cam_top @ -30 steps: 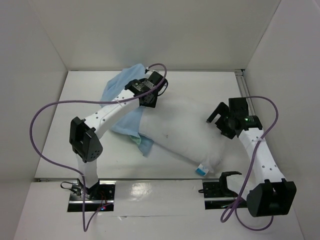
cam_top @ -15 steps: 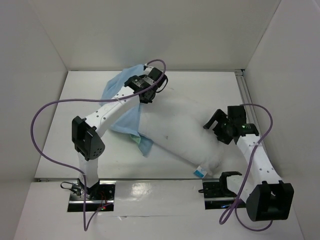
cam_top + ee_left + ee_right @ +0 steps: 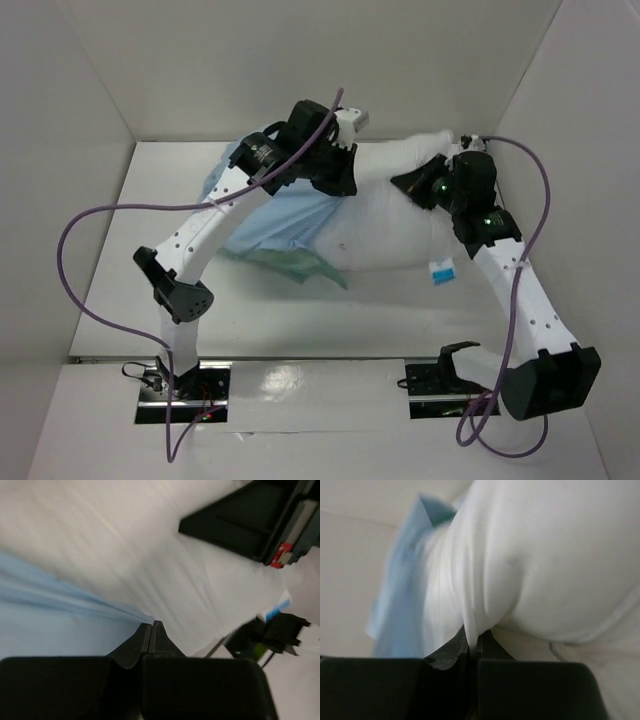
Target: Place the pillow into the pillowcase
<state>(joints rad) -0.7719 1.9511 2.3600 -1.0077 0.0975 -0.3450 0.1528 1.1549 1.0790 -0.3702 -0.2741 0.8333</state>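
Observation:
I will next move my left gripper to the left in the top view and let go of the light blue pillowcase's edge beside the pillow, because the pillowcase trails that way.
The white pillow hangs lifted over the back of the table, and its blue-and-white label dangles at the lower right corner. The light blue pillowcase trails from its left end, with a sea-green flap below. My left gripper is shut on the pillowcase edge, right beside the pillow. My right gripper is shut on a fold of the pillow. In the right wrist view the pillowcase shows blurred at the left.
White enclosure walls close in the back and both sides. A metal rail runs along the table's right edge. Purple cables loop off both arms. A black bracket sits at the near edge by the right base.
The left gripper shut first, then the right. Both rose and swung toward the back wall, lifting the pillow off the table and dragging the pillowcase with it.

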